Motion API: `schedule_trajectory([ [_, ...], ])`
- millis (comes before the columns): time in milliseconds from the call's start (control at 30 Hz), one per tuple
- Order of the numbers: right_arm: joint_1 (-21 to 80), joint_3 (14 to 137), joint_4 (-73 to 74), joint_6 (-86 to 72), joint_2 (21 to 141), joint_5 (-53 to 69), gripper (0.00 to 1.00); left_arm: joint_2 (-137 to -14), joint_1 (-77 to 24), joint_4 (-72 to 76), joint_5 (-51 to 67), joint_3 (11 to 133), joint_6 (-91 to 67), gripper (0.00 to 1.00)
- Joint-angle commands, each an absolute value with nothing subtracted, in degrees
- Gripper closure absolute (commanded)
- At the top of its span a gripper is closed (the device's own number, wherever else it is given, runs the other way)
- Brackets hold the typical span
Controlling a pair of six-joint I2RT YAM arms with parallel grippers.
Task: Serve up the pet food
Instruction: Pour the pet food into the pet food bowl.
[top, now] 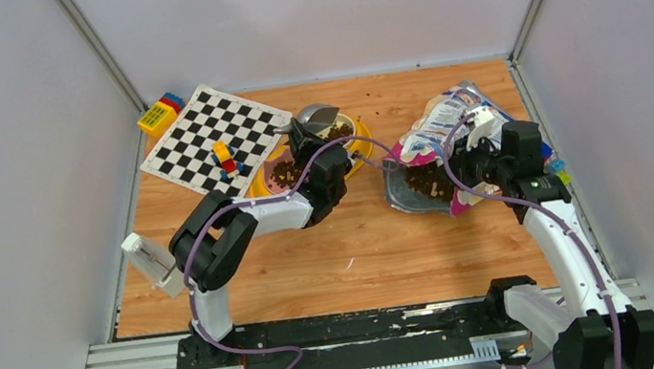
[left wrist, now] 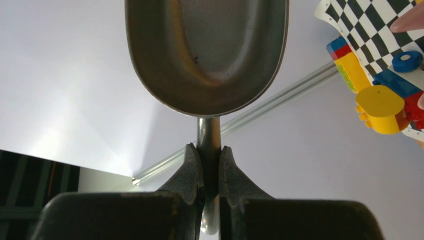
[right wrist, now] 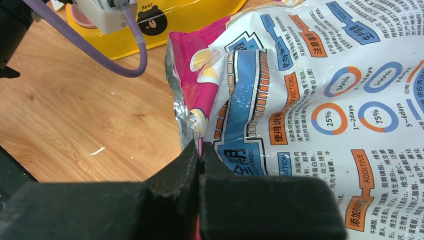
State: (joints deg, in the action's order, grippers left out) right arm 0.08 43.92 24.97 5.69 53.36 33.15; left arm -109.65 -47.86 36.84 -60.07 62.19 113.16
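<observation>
I need to turn my left gripper next, move it back down to the bare tabletop in front of the feeder and release the scoop, because both bowls have food in them and the scoop is empty.
The grey scoop (left wrist: 207,50) fills the left wrist view, tilted up toward the wall, and no kibble shows on the face I see. My left gripper (left wrist: 210,152) is shut on its handle. From above, that gripper (top: 303,141) holds the scoop (top: 316,117) over the yellow double-bowl feeder (top: 359,151), which has pet food (top: 288,173) in it. The blue-and-pink bag (top: 449,121) lies on its side to the right, with more kibble (top: 426,182) in its open mouth. My right gripper (right wrist: 200,147) is shut on the edge of the bag (right wrist: 310,100) by the mouth.
A checkered board (top: 213,141) lies at the back left with toy blocks (top: 225,158) on it, and more blocks (top: 161,114) sit in the far corner. A few stray pellets lie near the back wall. White walls enclose the wooden table (top: 334,261).
</observation>
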Motion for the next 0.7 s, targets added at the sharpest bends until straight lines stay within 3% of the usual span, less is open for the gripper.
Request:
schedule_trajectory([
  [0, 0.62, 45.26, 22.34, 4.37, 51.03, 40.01, 1.0, -105.27, -47.38, 39.97, -60.01, 61.63, 112.76, 1.0],
  [167, 0.61, 45.26, 22.35, 4.22, 50.59, 39.74, 1.0, -104.81, -47.33, 34.65, -60.57, 65.14, 106.08, 1.0],
  [400, 0.62, 45.35, 22.34, 4.22, 50.85, 39.9, 1.0, -105.31, -47.05, -21.62, -56.33, 86.68, 62.48, 1.0],
  [667, 0.62, 45.35, 22.37, 4.22, 50.45, 40.13, 1.0, -107.05, -46.01, -44.67, -45.2, 97.43, 40.99, 1.0],
])
